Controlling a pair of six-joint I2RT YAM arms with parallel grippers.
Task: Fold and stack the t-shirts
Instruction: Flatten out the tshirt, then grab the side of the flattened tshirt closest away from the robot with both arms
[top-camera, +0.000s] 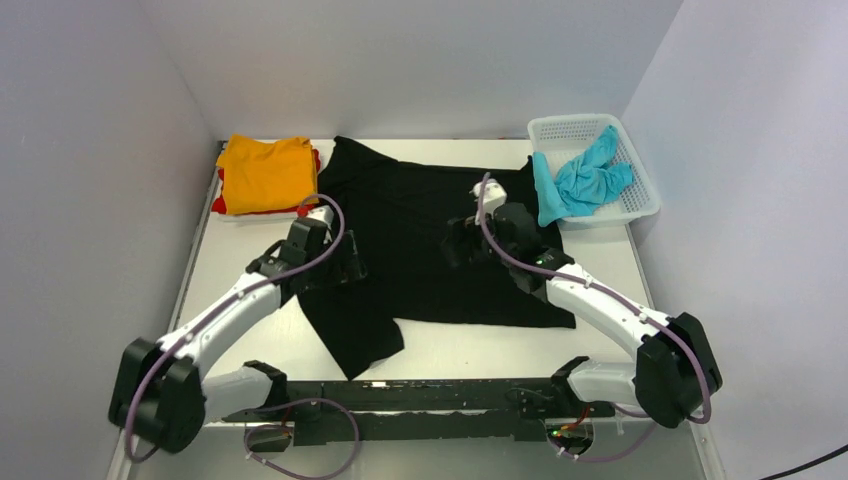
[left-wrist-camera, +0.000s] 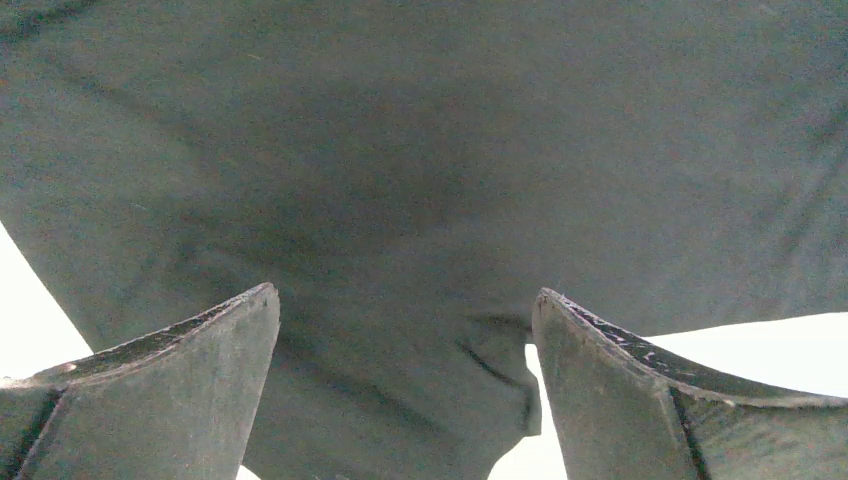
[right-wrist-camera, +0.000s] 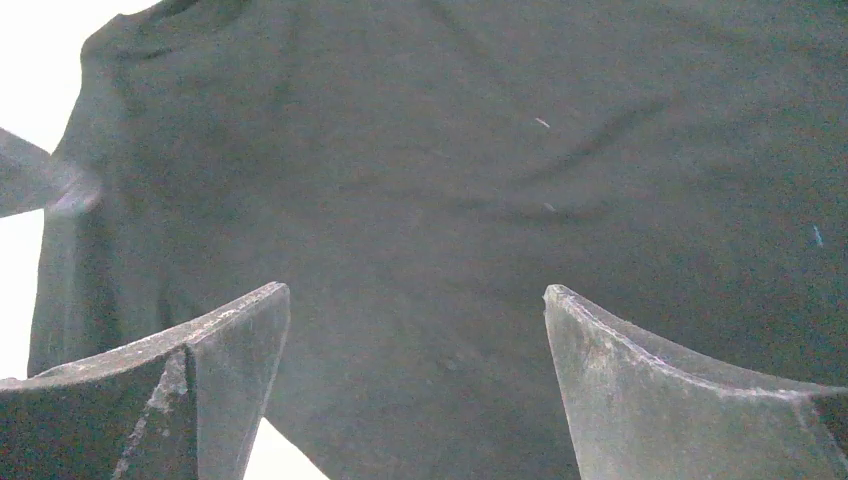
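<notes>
My left gripper should move back toward my base next and go down onto the front flap's near tip (top-camera: 351, 372), because that flap slants past the shirt's near edge.
The black t-shirt (top-camera: 420, 235) lies spread across the middle of the white table, one flap reaching toward the front. It fills the left wrist view (left-wrist-camera: 420, 150) and the right wrist view (right-wrist-camera: 450, 170). My left gripper (top-camera: 345, 268) is open above the shirt's left edge, jaws wide apart with nothing between them (left-wrist-camera: 405, 300). My right gripper (top-camera: 462, 243) is open over the shirt's middle right (right-wrist-camera: 415, 295). The orange t-shirt (top-camera: 266, 171) lies folded on the red one (top-camera: 222, 205) at the back left. The turquoise t-shirt (top-camera: 587, 182) hangs out of the basket. The white t-shirt is out of view.
The white lattice basket (top-camera: 640, 195) stands at the back right corner. Grey walls close in the table on the left, back and right. Bare table (top-camera: 240, 270) shows left of the black shirt and along the front.
</notes>
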